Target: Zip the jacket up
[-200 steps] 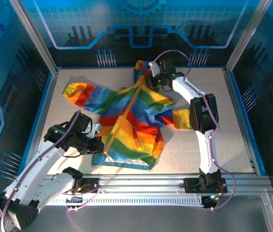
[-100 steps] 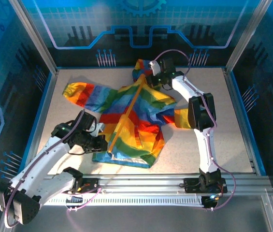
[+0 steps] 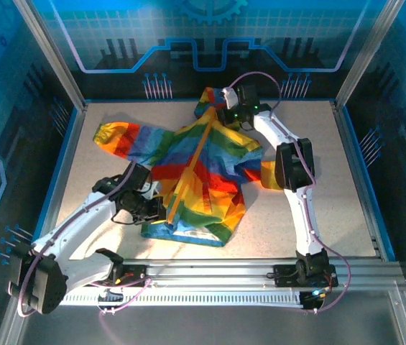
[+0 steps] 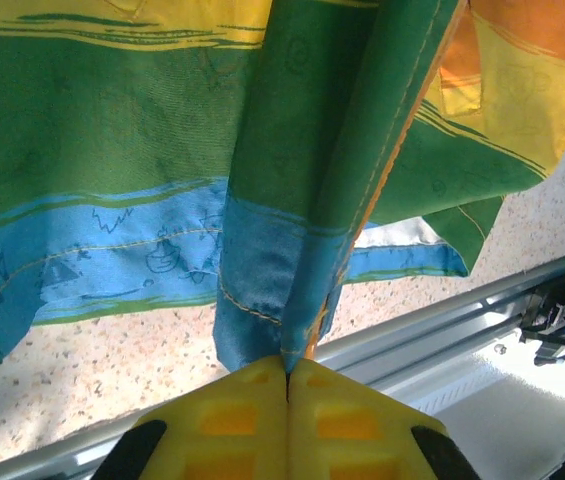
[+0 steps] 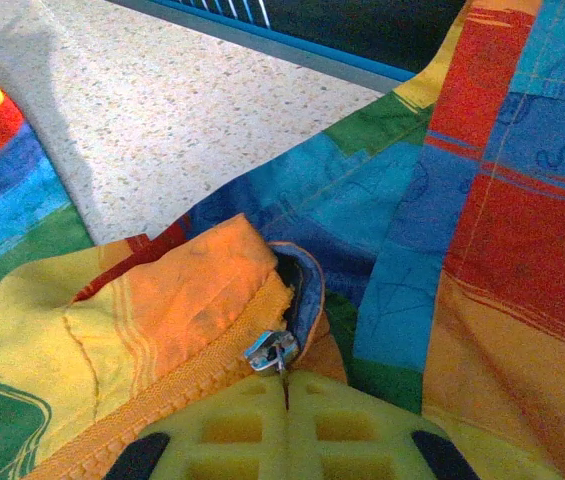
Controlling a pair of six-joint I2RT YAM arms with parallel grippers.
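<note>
The slider is at the top of the orange tape, so my right gripper should next stay at the collar and open its yellow fingers to release the metal zipper pull (image 5: 274, 352).
The rainbow-striped jacket (image 3: 195, 172) lies spread on the table, hood toward the back, its orange zipper (image 3: 190, 167) running diagonally down the front. My left gripper (image 3: 158, 210) is shut on the blue bottom hem (image 4: 280, 300) beside the zipper's lower end. My right gripper (image 3: 225, 115) is at the collar, shut on the metal zipper pull (image 5: 274, 352), which sits at the top of the orange zipper tape (image 5: 177, 385). Both pairs of yellow fingers (image 4: 237, 415) are pressed together.
The table's speckled surface (image 3: 310, 187) is bare to the right of the jacket. One sleeve (image 3: 116, 138) stretches toward the back left. An aluminium rail (image 3: 260, 269) runs along the near edge, just beyond the hem. Blue walls close in the sides.
My left gripper has moved right and slightly farther back, dragging the hem with it. The right gripper has crept up toward the hood with the zipper pull, and the jacket front has straightened.
</note>
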